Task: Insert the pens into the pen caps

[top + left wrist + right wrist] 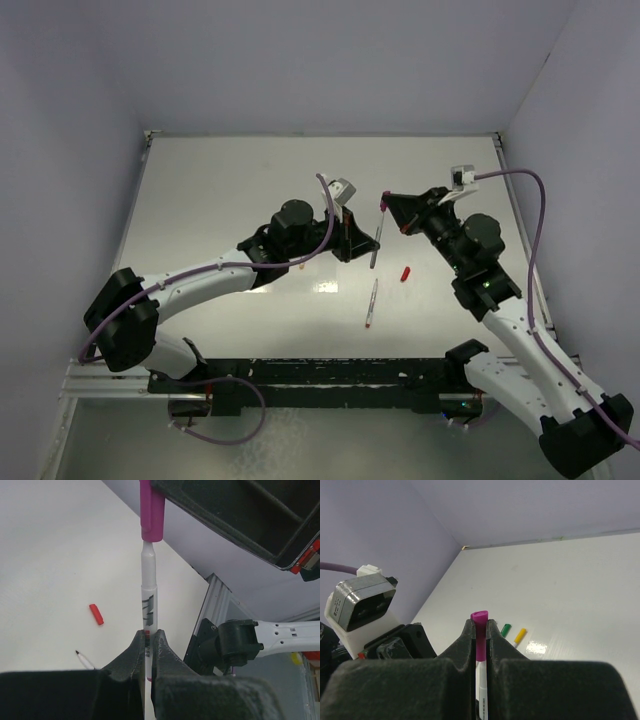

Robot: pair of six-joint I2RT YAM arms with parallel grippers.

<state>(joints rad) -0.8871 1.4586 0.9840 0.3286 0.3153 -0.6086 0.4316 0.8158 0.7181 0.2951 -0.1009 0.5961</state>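
I need to carry the grey-white pen, once it is capped, to the left in the top view with my left gripper and down beside the yellow-capped pen, because the tabletop is bare there.
My left gripper [366, 244] [149, 633] is shut on a pale grey-white pen [376, 243] [149, 590] and holds it above the table. My right gripper [388, 206] [480, 622] is shut on the purple cap [384, 204] [151, 510] [480, 635]. The cap sits over the pen's tip end, with the pen's narrow neck still showing below it; the pen's barrel [482, 690] runs down between the left fingers. A red cap [406, 272] [96, 614] lies loose on the table, and an uncapped pen [372, 303] [85, 659] lies near it.
The right wrist view shows a green cap [505, 629] and a yellow cap [520, 635] on the table beyond the fingers, the yellow one on a white pen. The left arm hides them in the top view. Purple walls close the table at the back and sides.
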